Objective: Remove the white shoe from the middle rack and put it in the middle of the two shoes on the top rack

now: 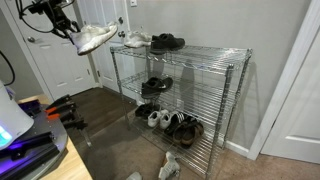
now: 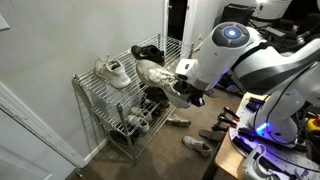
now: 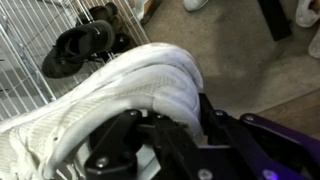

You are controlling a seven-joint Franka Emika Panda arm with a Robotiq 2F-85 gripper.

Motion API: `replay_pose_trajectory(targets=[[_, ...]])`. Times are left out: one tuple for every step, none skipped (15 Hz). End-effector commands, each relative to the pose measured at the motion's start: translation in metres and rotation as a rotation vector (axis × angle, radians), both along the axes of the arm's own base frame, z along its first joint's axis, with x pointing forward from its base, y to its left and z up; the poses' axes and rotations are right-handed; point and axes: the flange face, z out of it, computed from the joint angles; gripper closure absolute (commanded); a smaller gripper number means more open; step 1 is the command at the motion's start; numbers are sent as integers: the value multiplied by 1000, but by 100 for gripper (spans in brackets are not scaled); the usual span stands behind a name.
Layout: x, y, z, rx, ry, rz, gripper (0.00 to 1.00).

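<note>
My gripper will move outward next, then lower the white shoe and let go of it, because the top rack's gap between sneaker and black shoe is outward of my gripper.
My gripper [image 1: 66,30] is shut on the white shoe [image 1: 94,38] and holds it in the air, left of and slightly above the top rack [image 1: 215,52]. The shoe also shows in an exterior view [image 2: 158,75] and fills the wrist view [image 3: 110,95], with the jaws [image 3: 185,115] clamped on its heel collar. On the top rack lie a white sneaker [image 1: 137,40] and a black shoe [image 1: 167,42], also seen in an exterior view as white [image 2: 113,72] and black [image 2: 149,52]. The middle rack [image 1: 200,92] holds a black shoe [image 1: 156,86].
The bottom shelf holds several shoes [image 1: 170,122]. Loose shoes lie on the carpet in front of the unit [image 1: 169,166] [image 2: 196,145]. A white door [image 1: 60,60] stands behind the gripper. A desk with purple-lit equipment [image 1: 25,135] is near the arm base.
</note>
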Motion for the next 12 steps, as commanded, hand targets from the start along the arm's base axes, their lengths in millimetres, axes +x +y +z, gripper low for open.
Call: replay_pose_trajectory(targets=[[61,-26,24,69,-137,-81,95],[80,-34,27,77,-161,-100,95],[97,-41,29,87,-177,-116,95],[114,-48,29,92,-190,-134,95],[126,-50,29,98,-195,-146,95],[140,-52,27,100,-193,-157,95],[152,-52,24,98,-191,-168,95],[163,-50,21,94,-183,-169,95],[171,-44,17,88,-174,-163,95],[179,-39,13,84,-171,-160,95],[186,-33,11,84,-168,-154,95],[194,-27,10,89,-166,-146,95]])
